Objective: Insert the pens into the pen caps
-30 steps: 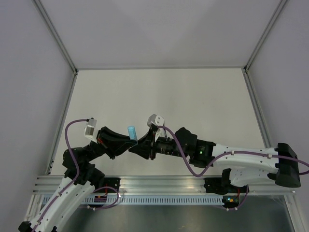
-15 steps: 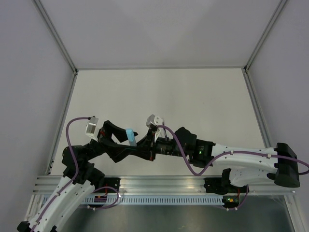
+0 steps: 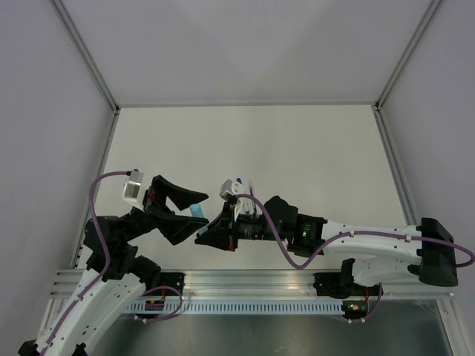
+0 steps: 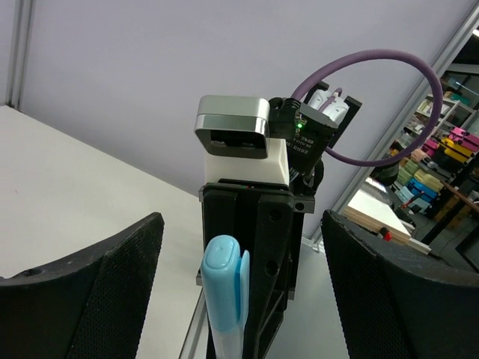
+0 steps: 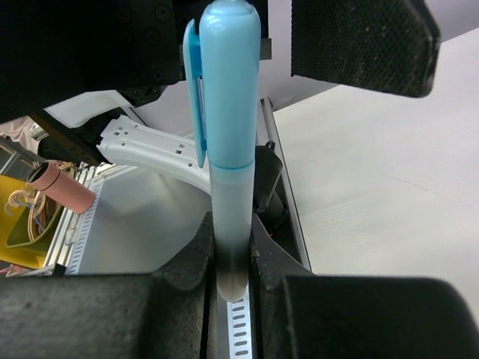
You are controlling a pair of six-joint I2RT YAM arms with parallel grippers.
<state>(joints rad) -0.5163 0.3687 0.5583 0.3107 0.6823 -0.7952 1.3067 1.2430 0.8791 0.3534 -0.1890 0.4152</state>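
Observation:
The pen's cap is on. My right gripper should next swing to the right in the top view and down, and release the pen on the tabletop beside the lying pens.
A white-barrelled pen (image 5: 230, 213) stands between the pads of my right gripper (image 5: 230, 263), which is shut on its lower barrel. A light blue pen cap (image 5: 227, 82) sits on the pen's top end. In the top view the cap (image 3: 197, 211) shows between the two arms, just beyond the right gripper (image 3: 210, 228). My left gripper (image 4: 239, 299) is open; its wide-spread fingers (image 4: 93, 295) flank the capped pen (image 4: 224, 292) without touching it. In the top view the left gripper (image 3: 194, 216) faces the right one near the table's front edge.
The aluminium rail (image 3: 252, 282) runs along the near edge under both arms. Grey walls (image 3: 44, 111) close in the white table (image 3: 297, 148) on three sides. A pink cylinder (image 5: 61, 187) lies off the table beyond the rail.
My left gripper has opened off the light blue cap and risen a little. The capped pen stays in my right gripper, which has shifted slightly left and toward the rail.

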